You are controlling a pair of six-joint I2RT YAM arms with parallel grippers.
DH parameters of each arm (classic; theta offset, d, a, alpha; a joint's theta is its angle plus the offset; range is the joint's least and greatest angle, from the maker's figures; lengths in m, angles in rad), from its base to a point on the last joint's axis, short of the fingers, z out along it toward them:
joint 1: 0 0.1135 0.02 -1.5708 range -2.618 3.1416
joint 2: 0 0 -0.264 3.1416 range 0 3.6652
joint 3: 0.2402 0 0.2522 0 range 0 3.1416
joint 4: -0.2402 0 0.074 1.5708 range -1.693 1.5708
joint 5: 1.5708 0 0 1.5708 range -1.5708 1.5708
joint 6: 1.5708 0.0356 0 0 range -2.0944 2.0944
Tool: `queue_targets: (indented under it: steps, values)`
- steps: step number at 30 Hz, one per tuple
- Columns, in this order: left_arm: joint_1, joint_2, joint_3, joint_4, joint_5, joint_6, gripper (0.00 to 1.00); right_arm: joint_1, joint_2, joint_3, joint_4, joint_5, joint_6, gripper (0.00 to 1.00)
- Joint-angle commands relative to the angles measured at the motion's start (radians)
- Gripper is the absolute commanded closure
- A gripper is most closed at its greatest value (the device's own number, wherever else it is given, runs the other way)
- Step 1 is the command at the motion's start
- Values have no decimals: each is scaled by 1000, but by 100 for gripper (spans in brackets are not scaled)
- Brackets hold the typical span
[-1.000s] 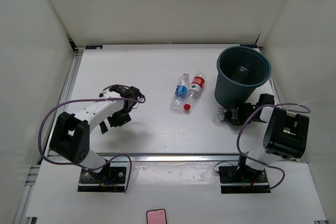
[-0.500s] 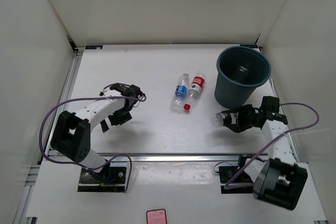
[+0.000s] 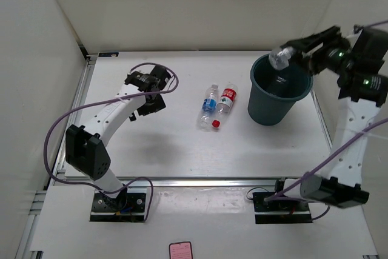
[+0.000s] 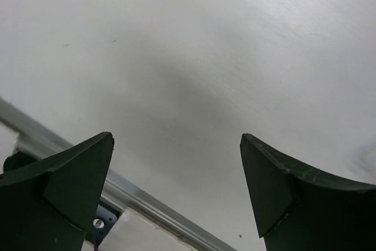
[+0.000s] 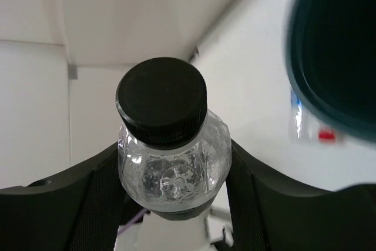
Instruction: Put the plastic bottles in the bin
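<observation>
The bottle with the blue label is below the left gripper and to its right in the top view, so the left gripper will next move across and down onto that bottle's blue label (image 3: 209,104).
My right gripper (image 3: 290,54) is shut on the dark-capped clear bottle (image 3: 279,58) and holds it high above the far left rim of the teal-grey bin (image 3: 262,104). In the right wrist view the bottle (image 5: 170,163) fills the space between my fingers (image 5: 88,198), with the bin's rim (image 5: 305,95) at the right. The blue-labelled bottle (image 3: 208,105) and the red-labelled bottle with red cap (image 3: 225,102) lie side by side at the table's middle. My left gripper (image 3: 147,93) is open and empty, left of them. The plain bottle is the one in my right gripper.
White walls enclose the table on three sides. A metal rail (image 3: 182,181) runs along the table's front edge and shows in the left wrist view (image 4: 147,198). A red phone-like object (image 3: 180,250) lies on the near ledge.
My right arm has lifted the dark-capped bottle from the table beside the bin up to above the bin's rim. My left gripper has moved farther back and slightly right.
</observation>
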Motion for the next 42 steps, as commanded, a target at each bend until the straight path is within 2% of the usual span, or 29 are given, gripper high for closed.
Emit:
queue_targets:
  steps: [1,2,3,5,7,8,9,11,16,19,24,34,38,42]
  values:
    - [19,21,105,144,189,214,0,-39,176,230,-3,97,-117,83]
    - [19,38,120,145,190,243,0,-40,177,273,-3,97,-132,83]
    - [40,47,137,185,254,264,0,-58,248,308,6,97,-146,77]
    - [54,87,203,194,285,303,0,-58,307,362,6,84,-166,74]
    - [65,148,293,194,337,338,0,-58,364,379,6,73,-195,61]
    - [74,171,321,194,353,352,0,-47,364,359,6,73,-209,50]
    - [74,196,347,194,371,379,0,-32,364,338,15,91,-221,29]
    - [97,263,416,203,434,392,0,-32,364,283,15,110,-264,0]
    - [120,370,530,258,576,395,0,-44,341,238,15,74,-290,0]
    - [120,452,599,298,710,384,0,-44,293,178,5,65,-279,0]
    - [96,607,740,298,797,406,0,-35,226,66,-4,76,-259,0]
    - [45,712,751,392,939,415,0,-35,206,43,-4,67,-269,0]
    - [19,762,795,404,957,415,0,-35,206,22,-4,54,-269,0]
    - [10,800,769,415,972,415,0,-35,206,12,-4,45,-269,0]
